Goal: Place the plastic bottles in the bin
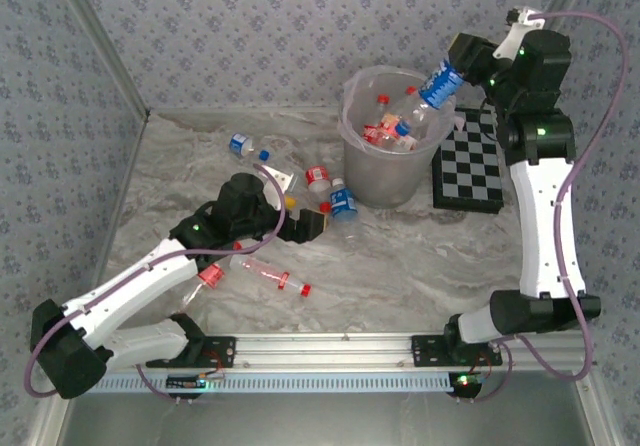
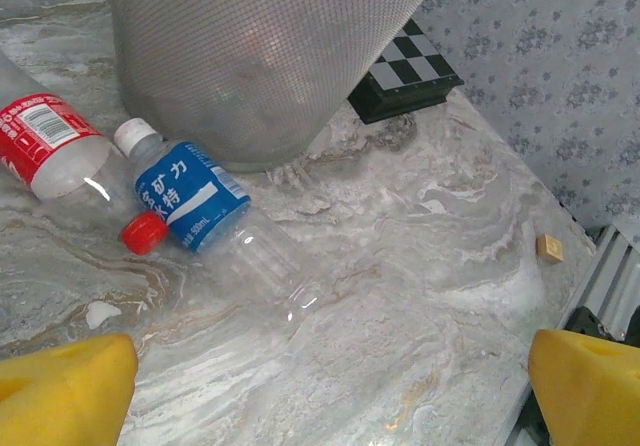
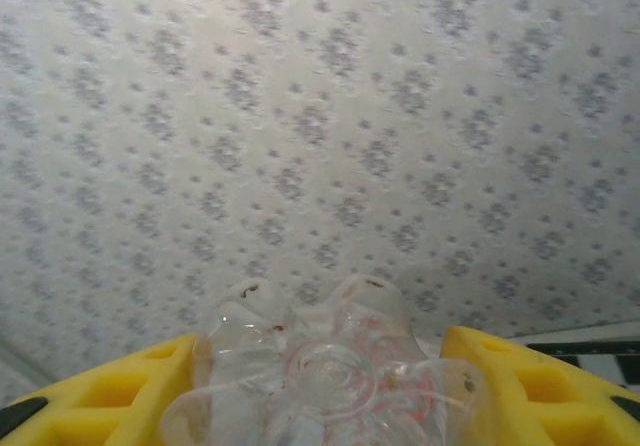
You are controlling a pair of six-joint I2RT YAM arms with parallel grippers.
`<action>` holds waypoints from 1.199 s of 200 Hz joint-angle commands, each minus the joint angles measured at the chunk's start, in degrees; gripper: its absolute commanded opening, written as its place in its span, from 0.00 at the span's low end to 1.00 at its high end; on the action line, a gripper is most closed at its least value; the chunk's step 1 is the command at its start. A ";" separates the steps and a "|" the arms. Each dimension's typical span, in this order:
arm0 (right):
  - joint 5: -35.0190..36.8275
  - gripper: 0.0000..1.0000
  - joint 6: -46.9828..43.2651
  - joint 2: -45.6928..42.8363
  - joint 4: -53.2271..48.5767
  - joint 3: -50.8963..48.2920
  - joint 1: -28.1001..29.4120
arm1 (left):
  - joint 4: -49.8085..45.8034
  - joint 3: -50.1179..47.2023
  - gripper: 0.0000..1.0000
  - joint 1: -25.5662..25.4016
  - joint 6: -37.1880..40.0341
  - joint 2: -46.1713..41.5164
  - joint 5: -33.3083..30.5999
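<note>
I should move my right gripper down and slightly outward over the bin's opening point(image 1: 402, 114) next and release the blue-labelled bottle inside. The opening is below and slightly ahead of my gripper.
The grey translucent bin point(image 1: 388, 171) stands at the back centre with several plastic bottles inside. My right gripper point(image 1: 462, 64) is shut on a blue-labelled bottle point(image 1: 440, 84), tilted neck-down over the bin's right rim. In the right wrist view its clear base point(image 3: 330, 376) sits between the yellow fingers point(image 3: 100, 398). My left gripper point(image 1: 318, 224) hovers low and open, left of the bin's foot. Ahead of its spread fingers point(image 2: 65, 391) lie a blue-labelled bottle point(image 2: 190, 198) and a red-labelled one point(image 2: 45, 141), beside the bin point(image 2: 260, 56).
A checkerboard point(image 1: 470, 161) lies right of the bin. More bottles are scattered on the marble: one at the back left point(image 1: 243, 146), one with a red label point(image 1: 318, 178), some near my left arm point(image 1: 265, 271). A small tan block point(image 2: 549, 248) lies near the rail.
</note>
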 commanded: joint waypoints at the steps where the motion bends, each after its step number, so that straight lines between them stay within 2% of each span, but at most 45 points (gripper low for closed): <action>1: 2.75 0.35 -0.15 3.19 1.86 -2.20 -0.07 | -0.48 -0.41 1.00 0.63 -1.72 -0.50 -1.99; 39: 3.67 0.34 -1.53 5.99 2.04 -6.78 1.30 | -1.42 -0.41 1.00 2.38 -4.57 0.67 -1.36; 92: 5.82 0.33 -0.83 6.96 4.59 -18.50 5.23 | -0.69 0.44 1.00 2.54 -5.99 4.32 0.47; 126: 7.10 0.38 1.37 6.26 6.97 -24.75 7.95 | -0.81 1.29 1.00 2.98 -6.41 6.10 1.03; 174: 10.28 0.60 2.05 2.55 6.48 -27.02 8.74 | -0.10 1.41 1.00 3.83 -8.46 8.82 2.23; 208: 14.70 0.89 -2.59 -2.62 0.60 -22.60 9.14 | 0.74 0.75 1.00 4.51 -8.63 9.06 2.31; 218: 15.43 0.93 -3.73 -3.32 -1.40 -20.80 9.07 | 1.10 0.79 1.00 4.73 -8.64 9.39 2.48; 240: 15.61 0.93 -5.12 -4.37 -3.13 -18.84 8.76 | 1.30 1.36 1.00 5.20 -9.10 10.41 2.81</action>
